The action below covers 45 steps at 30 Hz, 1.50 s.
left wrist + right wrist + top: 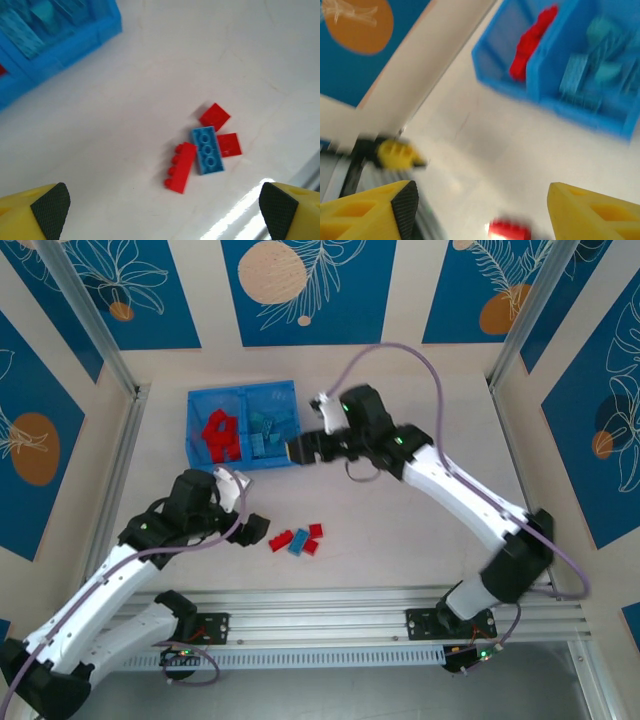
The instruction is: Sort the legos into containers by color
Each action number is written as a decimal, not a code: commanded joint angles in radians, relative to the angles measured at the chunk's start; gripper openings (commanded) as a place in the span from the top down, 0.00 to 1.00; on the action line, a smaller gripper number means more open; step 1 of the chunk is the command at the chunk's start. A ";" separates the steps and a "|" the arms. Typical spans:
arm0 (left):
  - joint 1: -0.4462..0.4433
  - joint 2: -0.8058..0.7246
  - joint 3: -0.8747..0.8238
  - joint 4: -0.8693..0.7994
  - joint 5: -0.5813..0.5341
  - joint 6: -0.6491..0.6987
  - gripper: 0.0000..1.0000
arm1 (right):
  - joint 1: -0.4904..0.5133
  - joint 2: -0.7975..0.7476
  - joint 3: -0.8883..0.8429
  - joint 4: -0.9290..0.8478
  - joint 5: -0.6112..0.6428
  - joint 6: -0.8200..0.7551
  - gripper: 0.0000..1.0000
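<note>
The long red brick (281, 539) (180, 167) lies nearest at the edge of the cluster, so the robot's left gripper needs to move down and over toward the cluster next, onto that brick, and close.
The blue tray (243, 392) stands at the back left, with red legos (220, 435) in its left compartment and teal legos (265, 432) in its right one. Four loose legos lie together on the table: a long red brick (180, 167), a light blue brick (207, 150) and two red squares (215, 116) (229, 145). My left gripper (255, 530) (162, 210) hovers open just left of this cluster, holding nothing. My right gripper (298, 452) (480, 210) is open and empty beside the tray's front right corner (625, 127). A blurred red brick (509, 230) lies below it.
An aluminium rail (350, 605) runs along the near table edge, close to the loose bricks. Frame posts (95, 325) (530, 310) stand at the back corners. The left gripper's yellow finger (395, 152) appears in the right wrist view.
</note>
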 commanded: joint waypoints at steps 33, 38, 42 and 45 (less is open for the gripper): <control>-0.067 0.696 -0.083 0.231 0.054 -0.211 0.52 | 0.100 -0.712 -0.591 -0.042 0.130 0.254 0.15; -0.081 0.681 -0.108 0.288 -0.030 -0.285 0.71 | 0.137 -0.711 -0.556 -0.048 0.149 0.244 0.15; -0.082 0.633 -0.118 0.307 -0.067 -0.317 0.77 | 0.157 -0.662 -0.546 -0.054 0.115 0.247 0.15; -0.081 0.549 -0.131 0.318 -0.104 -0.347 0.83 | 0.172 -0.612 -0.527 -0.054 0.101 0.230 0.15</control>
